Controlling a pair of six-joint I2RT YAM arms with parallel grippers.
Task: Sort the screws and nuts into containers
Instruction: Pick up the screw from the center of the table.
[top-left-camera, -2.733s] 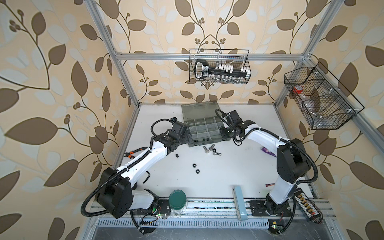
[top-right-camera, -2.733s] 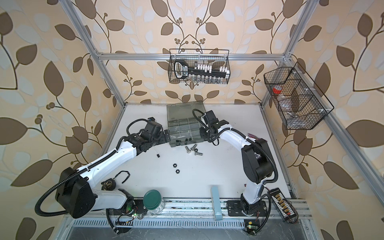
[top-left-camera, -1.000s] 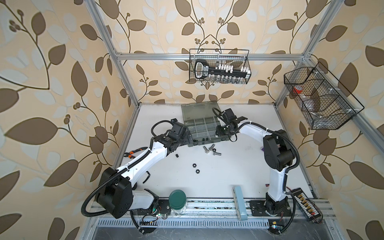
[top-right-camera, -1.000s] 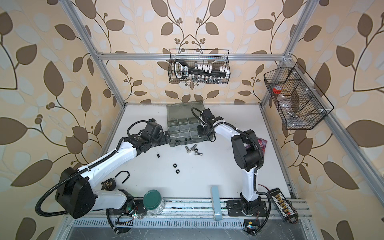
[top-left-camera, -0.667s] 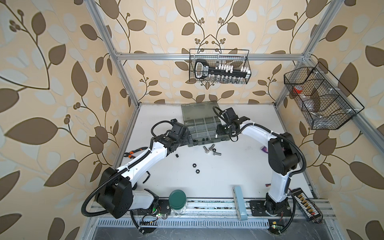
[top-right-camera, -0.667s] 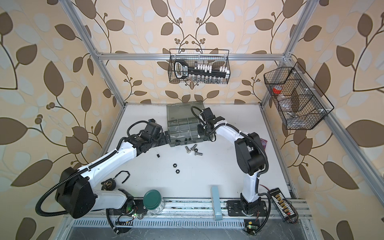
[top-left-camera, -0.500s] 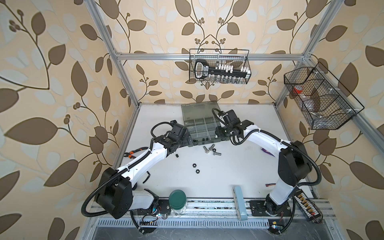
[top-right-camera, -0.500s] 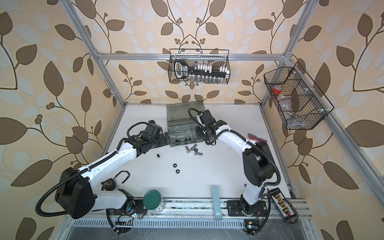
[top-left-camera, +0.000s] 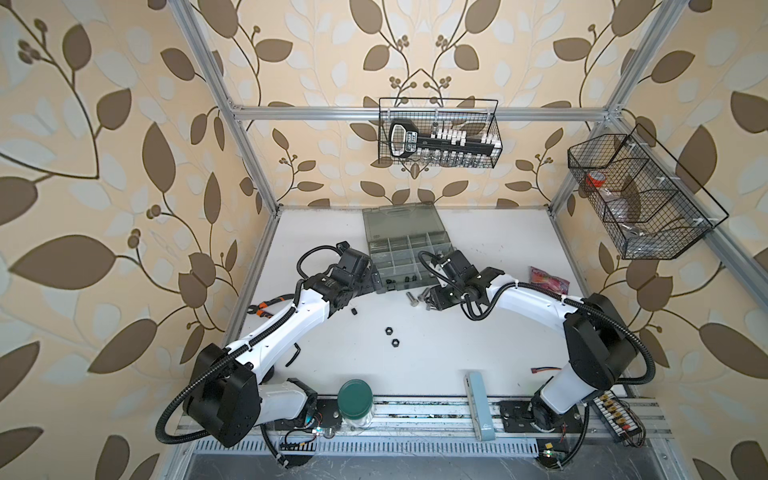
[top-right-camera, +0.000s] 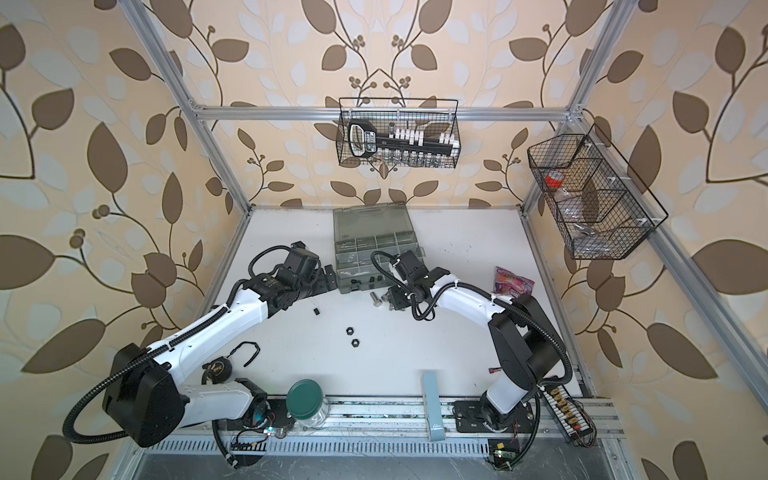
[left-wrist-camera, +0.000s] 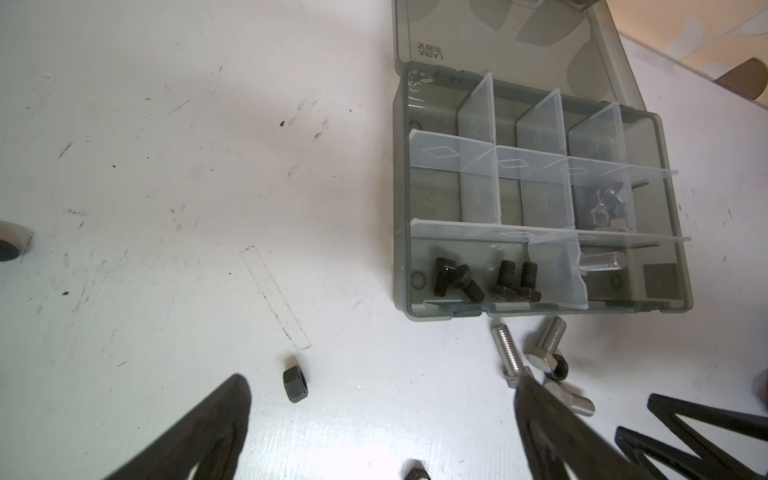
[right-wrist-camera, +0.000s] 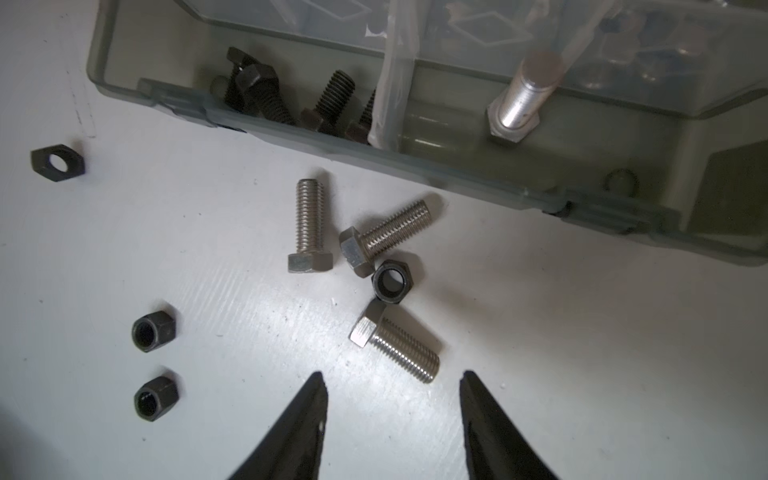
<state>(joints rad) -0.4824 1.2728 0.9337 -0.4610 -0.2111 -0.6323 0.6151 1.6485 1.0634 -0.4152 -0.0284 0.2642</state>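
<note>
My right gripper goes down onto the end of the threaded stem of the nearest silver screw (right-wrist-camera: 408, 350) next and closes, since that stem lies clear of the black nut beside its head.
The grey organizer case (top-left-camera: 374, 237) lies open at the back of the table, its containers split by clear dividers. One front compartment holds several black screws (right-wrist-camera: 266, 95), its neighbour a silver screw (right-wrist-camera: 519, 104). In front of the case wall (right-wrist-camera: 415, 162), three silver screws (right-wrist-camera: 309, 224) (right-wrist-camera: 386, 239) (right-wrist-camera: 397, 347) lie around a black nut (right-wrist-camera: 392, 280). More black nuts (right-wrist-camera: 153, 331) (right-wrist-camera: 156, 397) (right-wrist-camera: 58, 163) are scattered nearby. My right gripper (right-wrist-camera: 392, 374) is open just short of the nearest silver screw. My left gripper (left-wrist-camera: 379, 379) is wide open and holds nothing, with a black nut (left-wrist-camera: 295, 384) by one finger.
A green-lidded jar (top-left-camera: 354, 401) and a blue-grey block (top-left-camera: 480, 409) stand at the front edge. A pink packet (top-left-camera: 547, 279) lies to the right, orange-handled pliers (top-left-camera: 266, 305) and a black hook (top-left-camera: 294, 355) to the left. Wire baskets (top-left-camera: 438, 139) (top-left-camera: 640, 199) hang on the walls.
My right arm has swung from the case's front right corner to above the silver screws on the table, and its jaws have widened. The left arm has drawn back slightly.
</note>
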